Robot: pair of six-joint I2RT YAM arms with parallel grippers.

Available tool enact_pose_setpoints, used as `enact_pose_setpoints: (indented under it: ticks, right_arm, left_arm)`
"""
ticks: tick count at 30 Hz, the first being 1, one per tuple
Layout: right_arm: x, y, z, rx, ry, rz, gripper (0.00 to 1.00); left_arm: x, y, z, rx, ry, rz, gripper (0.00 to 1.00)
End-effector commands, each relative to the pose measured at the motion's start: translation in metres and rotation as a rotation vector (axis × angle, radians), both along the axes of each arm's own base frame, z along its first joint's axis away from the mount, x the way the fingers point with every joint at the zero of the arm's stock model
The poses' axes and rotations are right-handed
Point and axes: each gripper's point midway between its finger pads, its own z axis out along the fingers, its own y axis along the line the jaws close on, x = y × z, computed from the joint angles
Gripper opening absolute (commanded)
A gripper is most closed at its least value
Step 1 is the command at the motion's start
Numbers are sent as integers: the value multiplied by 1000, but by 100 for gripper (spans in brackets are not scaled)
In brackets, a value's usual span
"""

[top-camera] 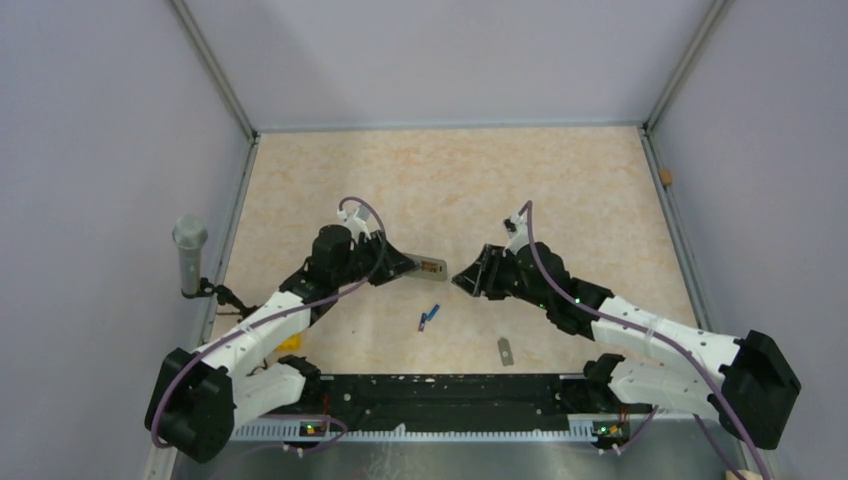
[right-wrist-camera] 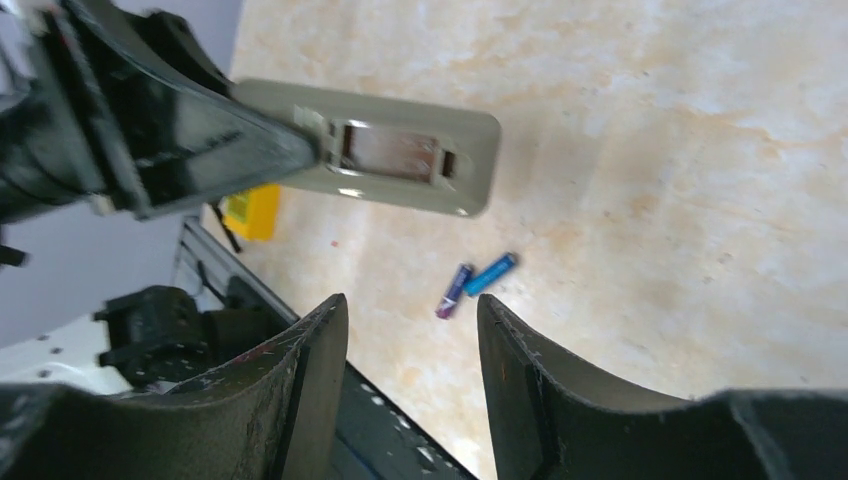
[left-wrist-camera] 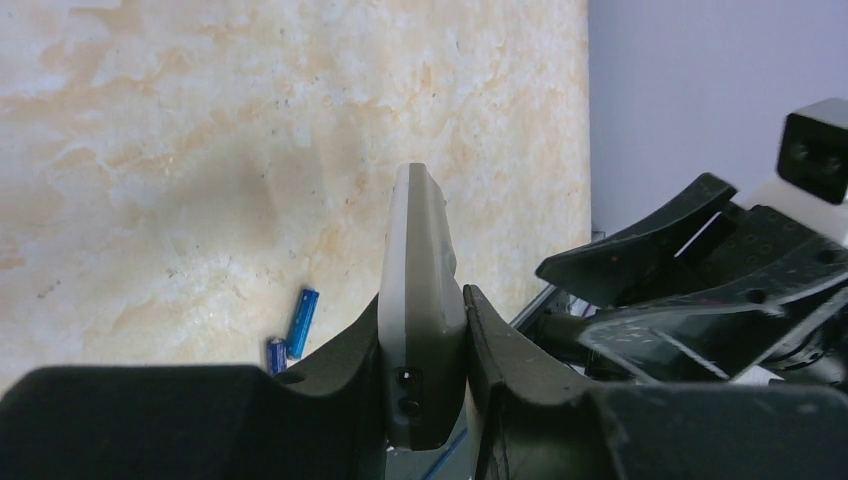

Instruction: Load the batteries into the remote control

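Note:
The left gripper moves back and down next to release the remote control (top-camera: 430, 266), since the bare tabletop between batteries and bar lies clear beside them.
My left gripper (top-camera: 405, 262) is shut on the remote control (top-camera: 430, 266) and holds it above the table, pointing right. In the left wrist view the remote (left-wrist-camera: 420, 260) stands on edge between the left gripper's (left-wrist-camera: 422, 300) jaws. The right wrist view shows the remote's grey back (right-wrist-camera: 400, 150) with the battery bay (right-wrist-camera: 390, 152) uncovered and empty. The two blue batteries (top-camera: 430, 317) lie together on the table below the remote, apart from both grippers; they are also in the left wrist view (left-wrist-camera: 303, 322) and the right wrist view (right-wrist-camera: 490, 273). My right gripper (top-camera: 465, 278) faces the remote's free end, open and empty (right-wrist-camera: 412, 305).
A small grey cover piece (top-camera: 506, 350) lies on the table near the right arm's base. A yellow block (top-camera: 290, 343) sits by the left arm. A grey cylinder on a stand (top-camera: 189, 255) is at the left wall. A black rail (top-camera: 440, 390) runs along the near edge.

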Motion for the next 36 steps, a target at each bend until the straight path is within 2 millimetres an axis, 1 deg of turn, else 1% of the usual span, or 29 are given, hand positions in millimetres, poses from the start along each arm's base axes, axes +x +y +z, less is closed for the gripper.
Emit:
enact_pose_setpoints:
  ticks: [1, 6, 10, 12, 16, 17, 21, 22, 24, 26, 30, 36]
  right_arm:
    - [3, -14, 0, -100, -20, -12, 50]
    - [-1, -20, -2, -179, -25, 24, 50]
    - [-7, -21, -5, -248, -21, 85, 50]
    - [-14, -18, -5, -270, -22, 143, 50]
    - [-24, -13, -7, -369, -27, 199, 51]
    - [-23, -14, -10, -414, -35, 187, 51]
    - [-26, -13, -17, -539, -54, 167, 51]
    - [-26, -13, -20, -551, -52, 163, 51]
    - [-28, -12, -23, -555, -45, 164, 51]
    - [-30, -12, -23, -557, -43, 160, 51]
    - [-30, -22, -22, -559, -40, 123, 51]
    - [-30, -35, -20, -556, -44, 73, 52]
  left_arm:
    - [15, -3, 31, -4, -123, 4, 0]
    - [4, -9, 31, -32, -94, -54, 0]
    - [-9, -12, 32, -60, -79, -105, 0]
    - [-15, -11, 32, -60, -72, -123, 0]
    - [-26, -5, 28, -48, -61, -125, 0]
    - [-28, -3, 26, -40, -62, -117, 0]
    - [-34, 14, 10, 29, -46, -54, 0]
    - [-35, 17, 7, 37, -44, -41, 0]
    - [-38, 16, 5, 22, -45, -46, 0]
    - [-43, 11, 4, -14, -25, -70, 0]
    - [-56, 1, 4, -113, 32, -129, 0]
    - [-78, 2, -17, -177, 148, -106, 0]
